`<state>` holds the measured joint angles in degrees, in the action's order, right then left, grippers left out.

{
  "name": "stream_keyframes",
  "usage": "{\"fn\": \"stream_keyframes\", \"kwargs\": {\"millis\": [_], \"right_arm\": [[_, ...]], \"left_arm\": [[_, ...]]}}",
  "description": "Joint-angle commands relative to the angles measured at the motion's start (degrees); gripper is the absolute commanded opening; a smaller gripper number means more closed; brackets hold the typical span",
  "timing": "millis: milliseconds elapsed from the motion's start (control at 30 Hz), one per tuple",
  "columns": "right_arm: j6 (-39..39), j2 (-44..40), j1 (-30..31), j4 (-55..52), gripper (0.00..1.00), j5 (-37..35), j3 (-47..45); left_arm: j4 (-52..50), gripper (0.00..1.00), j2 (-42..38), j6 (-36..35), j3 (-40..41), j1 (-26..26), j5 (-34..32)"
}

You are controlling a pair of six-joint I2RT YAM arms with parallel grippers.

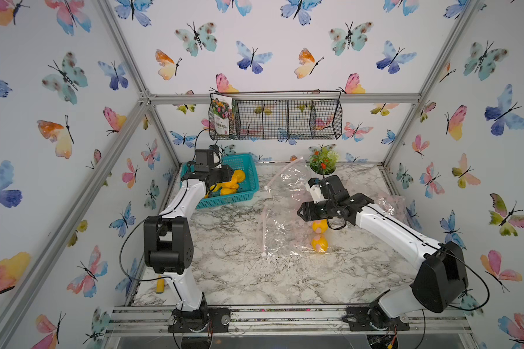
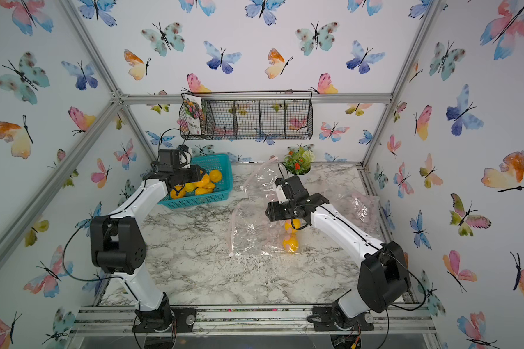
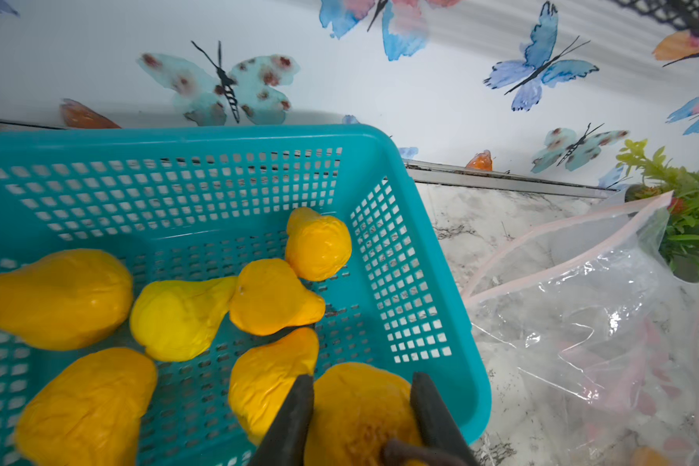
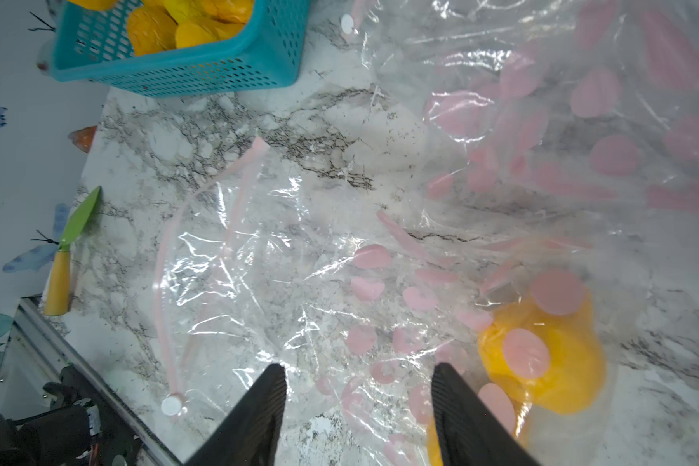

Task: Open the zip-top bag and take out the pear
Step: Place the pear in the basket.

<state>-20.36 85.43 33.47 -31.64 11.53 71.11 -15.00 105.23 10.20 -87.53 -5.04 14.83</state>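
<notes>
The left gripper lowers the orange-yellow pear (image 3: 360, 411) toward the basket's side by the bag next and releases it, since the bare basket bottom by that side (image 3: 363, 334) lies below.
The clear zip-top bag (image 1: 280, 217) with pink dots lies crumpled mid-table, its two pink zip strips (image 4: 162, 282) apart. Two yellow pears (image 1: 319, 244) show through its film at the near right end. My right gripper (image 4: 359, 369) hovers just over the bag, open, with only film and marble between its fingers; one pear (image 4: 541, 363) sits beside one finger. My left gripper (image 3: 362, 379) is over the teal basket (image 3: 218, 135) at the back left, shut on an orange-yellow pear (image 3: 360, 411). Several more pears (image 3: 178, 318) lie in the basket.
A potted plant (image 1: 323, 160) stands behind the bag at the back wall. A wire rack (image 1: 276, 121) hangs above it. Another crumpled dotted bag (image 1: 390, 202) lies at the right edge. A small green trowel with a yellow handle (image 4: 63, 258) rests by the left wall.
</notes>
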Motion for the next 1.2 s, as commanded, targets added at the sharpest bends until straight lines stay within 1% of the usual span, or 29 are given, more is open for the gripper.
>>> {"fn": "stream_keyframes", "kwargs": {"millis": [0,67,167,267,333,367,433,500,600,733,833,933,1167], "right_arm": [[-0.7,-2.7,-0.2,-1.3,0.62,3.0,1.6],[-1.2,-4.0,-0.3,-1.1,0.62,3.3,1.5],[-1.7,-5.7,-0.2,-1.3,0.62,2.7,0.9],[-1.7,-7.0,-0.3,-1.8,0.62,1.6,-0.9],[-1.4,-7.5,-0.3,-2.1,0.62,1.1,-1.8],[-1.2,-7.8,-0.2,-2.3,0.63,0.6,-2.3],[-1.0,-8.1,-0.2,-2.8,0.63,-0.7,-2.9],[-0.6,-8.3,-0.2,-3.6,0.64,-2.1,-3.3],[0.0,-8.7,-0.2,-4.1,0.65,-3.7,-3.6],[0.8,-9.0,-0.3,-4.4,0.66,-5.6,-3.9],[1.4,-9.5,-0.3,-4.3,0.68,-6.8,-4.1],[1.9,-9.5,-0.2,-4.3,0.69,-7.8,-4.5],[1.8,-9.2,-0.6,-1.6,0.71,-7.8,-6.4]], "left_arm": [[2.5,0.13,6.4,3.9,-2.9,-1.9,4.6],[3.4,0.14,10.0,4.7,-3.7,-2.4,4.2],[2.3,0.20,15.5,3.9,-6.7,-3.4,3.6],[1.8,0.29,19.0,3.2,-8.5,-3.9,3.9],[1.7,0.36,20.0,2.9,-8.7,-3.9,4.3],[1.7,0.41,20.0,2.6,-8.4,-3.9,4.1],[1.6,0.50,19.1,2.3,-7.6,-3.9,3.3],[1.9,0.57,17.0,1.7,-6.3,-3.9,2.9],[1.8,0.61,13.0,1.0,-4.5,-3.9,2.5],[1.1,0.66,5.9,0.4,-1.6,-3.8,3.9],[0.8,0.66,1.0,0.3,1.0,-3.9,5.3],[0.8,0.64,-4.3,0.2,5.2,-4.0,7.3],[-1.1,0.52,-16.5,0.6,17.3,-4.5,12.3]]}}
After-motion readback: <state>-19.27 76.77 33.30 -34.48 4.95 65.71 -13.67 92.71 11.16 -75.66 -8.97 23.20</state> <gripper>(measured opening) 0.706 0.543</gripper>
